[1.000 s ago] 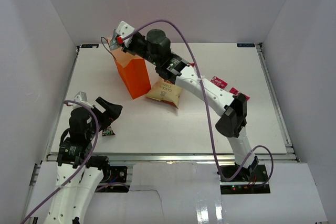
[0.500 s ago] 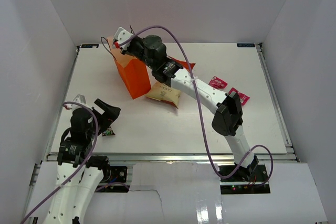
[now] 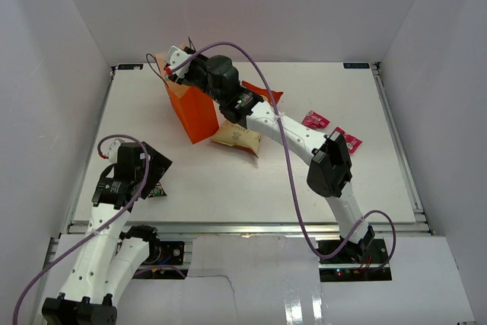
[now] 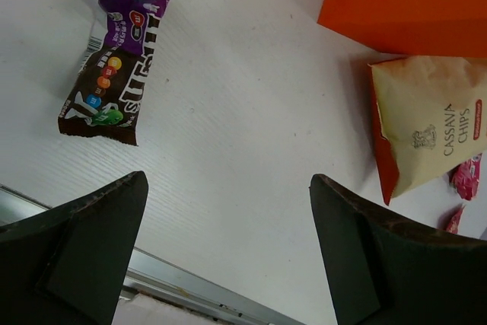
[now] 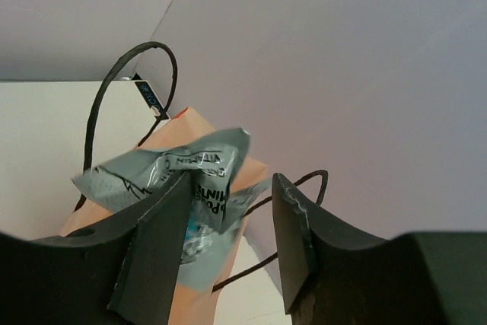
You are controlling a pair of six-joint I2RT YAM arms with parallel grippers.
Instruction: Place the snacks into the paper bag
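Observation:
The dark multicoloured packet lies below, off to the left in the wrist view, so the robot's left gripper will go down that way onto its rail-side end (image 3: pixel 157 190) (image 4: pixel 105 102).
The orange paper bag (image 3: pixel 194 112) stands upright at the back left; it also shows in the left wrist view (image 4: pixel 411 1). My right gripper (image 3: pixel 176 62) is over its mouth. In the right wrist view its jaws (image 5: pixel 230 179) are apart, and the silvery-blue packet (image 5: pixel 163 169) lies against the left finger above the bag's rim (image 5: pixel 190 123). The chip bag (image 3: pixel 237 136) lies flat beside the paper bag. Two pink packets (image 3: pixel 315 119) (image 3: pixel 348 139) lie to the right. My left gripper (image 3: pixel 156 165) is open and empty over the front left, near the dark brown packet (image 4: pixel 114 58). The dark brown packet is in the left wrist view.
An orange-red piece (image 3: pixel 266 95) shows behind the right arm; I cannot tell what it is. The table's metal front rail (image 4: pixel 175 287) runs just under the left gripper. White walls stand close behind the paper bag and along both sides.
My right gripper has moved a little further left over the bag's mouth with the silvery-blue packet. My left wrist has turned and dropped towards the table.

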